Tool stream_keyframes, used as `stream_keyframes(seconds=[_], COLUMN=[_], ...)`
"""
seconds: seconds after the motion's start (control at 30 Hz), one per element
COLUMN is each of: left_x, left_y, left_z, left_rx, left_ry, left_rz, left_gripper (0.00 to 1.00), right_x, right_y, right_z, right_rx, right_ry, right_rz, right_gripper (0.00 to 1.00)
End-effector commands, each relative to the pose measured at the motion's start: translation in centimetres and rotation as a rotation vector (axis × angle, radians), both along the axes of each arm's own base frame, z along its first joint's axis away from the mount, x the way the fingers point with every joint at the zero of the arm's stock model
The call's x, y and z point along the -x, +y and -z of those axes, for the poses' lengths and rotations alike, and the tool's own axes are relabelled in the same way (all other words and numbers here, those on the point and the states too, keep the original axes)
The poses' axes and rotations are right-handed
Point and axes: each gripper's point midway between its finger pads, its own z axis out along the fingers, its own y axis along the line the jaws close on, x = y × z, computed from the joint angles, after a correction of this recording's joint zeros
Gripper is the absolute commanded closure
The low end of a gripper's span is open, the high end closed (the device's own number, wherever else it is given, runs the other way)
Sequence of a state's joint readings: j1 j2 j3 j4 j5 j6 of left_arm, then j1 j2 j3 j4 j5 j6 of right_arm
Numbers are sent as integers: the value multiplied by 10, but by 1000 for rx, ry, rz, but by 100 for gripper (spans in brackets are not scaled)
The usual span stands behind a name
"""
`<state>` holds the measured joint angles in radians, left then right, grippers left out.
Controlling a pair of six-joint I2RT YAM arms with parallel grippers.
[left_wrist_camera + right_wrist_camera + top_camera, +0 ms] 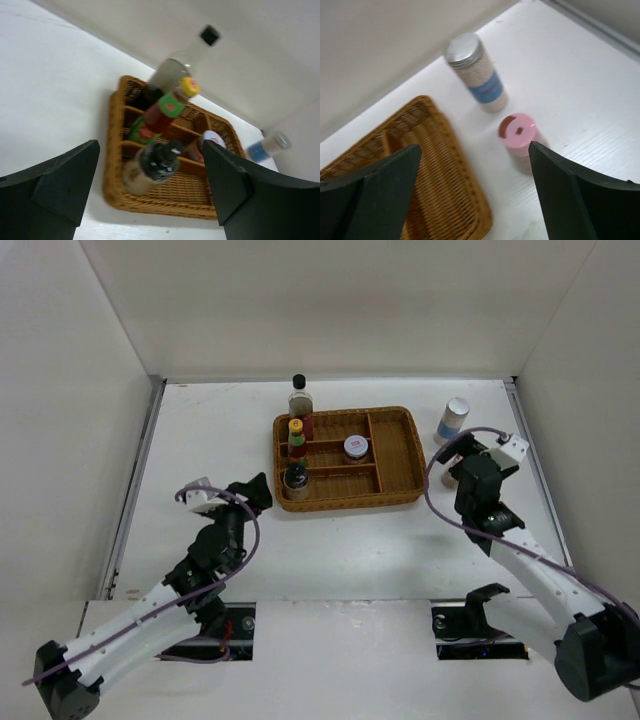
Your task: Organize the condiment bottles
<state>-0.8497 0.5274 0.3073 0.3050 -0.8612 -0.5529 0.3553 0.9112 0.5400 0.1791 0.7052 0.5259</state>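
Next, my right gripper shifts to the right in the wrist view, then lowers onto the pink-lidded jar (451,473) (520,138), off-center between its open fingers.
A brown wicker tray (395,455) holds the tall clear black-capped bottle (300,398) at its back left, the red yellow-capped bottle (297,438), the dark squat bottle (296,478) at its front left and the lavender-lidded jar (355,447) in the middle. My left gripper (262,490) is open and empty, just left of the tray's front corner, facing the dark bottle (152,167). The white blue-banded cylinder (452,420) and the pink-lidded jar (518,132) stand on the table right of the tray. My right gripper (475,190) is open and empty, just short of the pink jar.
White walls enclose the table on the left, back and right. The tray's right edge (465,185) lies close to the pink jar. The tray's large right compartment (398,450) holds nothing. Cables loop off both arms.
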Motion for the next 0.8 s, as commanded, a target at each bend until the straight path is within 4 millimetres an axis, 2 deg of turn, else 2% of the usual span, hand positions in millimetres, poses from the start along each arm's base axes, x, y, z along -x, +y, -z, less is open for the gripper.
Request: stream_keyframes(seconds=[0.0, 0.1, 0.17, 0.33, 0.43, 0.5, 0.57, 0.7, 0.77], left_x=[6, 6, 2, -4, -8, -10, -12, -13, -12], left_y=[30, 39, 43, 51, 50, 45, 43, 44, 45], left_z=[39, 74, 88, 108, 109, 111, 113, 113, 113], left_rx=[-23, -47, -55, -75, -51, -42, -33, -31, -27], left_ry=[81, 137, 158, 188, 174, 170, 161, 154, 149], left_rz=[-109, -144, -167, -183, -166, -145, -142, -148, -149], left_gripper=[15, 6, 1, 0, 0, 0, 0, 0, 0], right_x=[-8, -27, -39, -58, -62, -66, -69, -75, -75], right_y=[-22, -30, -27, -30, -31, -31, -32, -37, -30], right_z=[14, 28, 40, 76, 93, 99, 101, 80, 61], right_rx=[59, 60, 62, 83, 89, 93, 101, 169, 213], right_ry=[136, 203, 252, 367, 413, 430, 427, 366, 332], right_rz=[64, 66, 37, 21, 23, 25, 40, 98, 107], right_gripper=[1, 0, 0, 0, 0, 9, 26, 51, 54])
